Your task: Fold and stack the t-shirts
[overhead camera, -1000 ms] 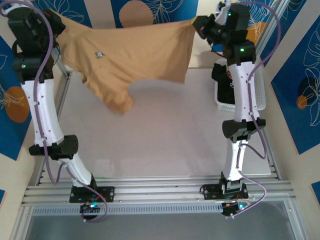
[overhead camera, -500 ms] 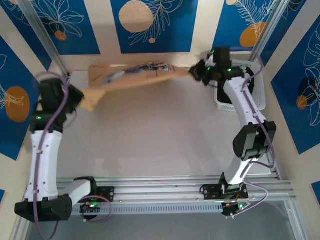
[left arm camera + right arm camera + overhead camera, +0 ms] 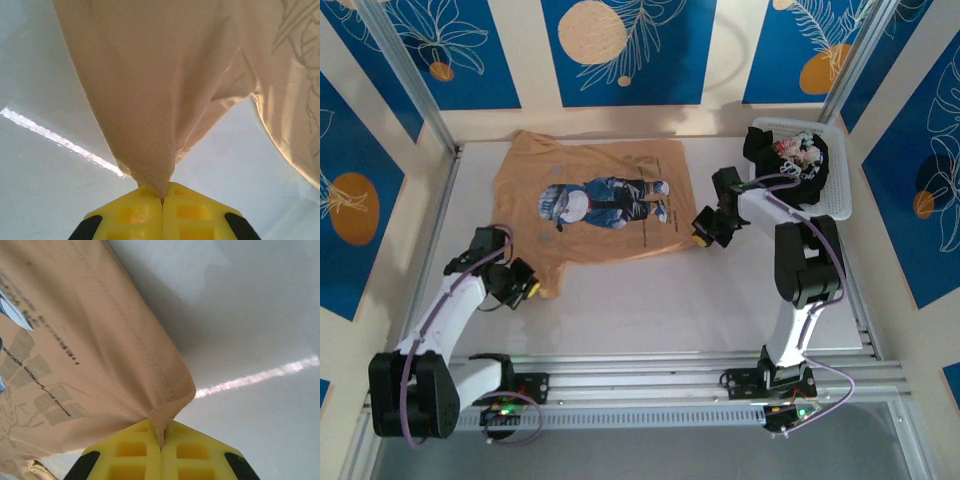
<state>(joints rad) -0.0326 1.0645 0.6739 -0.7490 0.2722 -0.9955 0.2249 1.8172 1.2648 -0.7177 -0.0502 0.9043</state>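
The t-shirt lies on the far half, so my right gripper will next pull its pinched hem corner back toward the base over the bare tabletop and let it go.
The tan t-shirt (image 3: 590, 205) lies spread on the table's far half, its blue print facing up. My left gripper (image 3: 526, 287) is shut on the shirt's near left corner (image 3: 150, 165), yellow jaws pinching the cloth tip. My right gripper (image 3: 701, 238) is shut on the near right hem corner (image 3: 165, 415), low over the table. A black t-shirt (image 3: 790, 160) with a white-pink print is bunched in the white basket (image 3: 840, 190) at the far right.
The white table (image 3: 650, 300) stretches bare toward the arm bases. Metal frame posts (image 3: 405, 80) rise at the far corners before blue and cream wall panels. The basket stands just behind my right arm.
The tan t-shirt, held up in the air a second ago, has swung down and now lies flat, print up. Both arms dropped low and came nearer.
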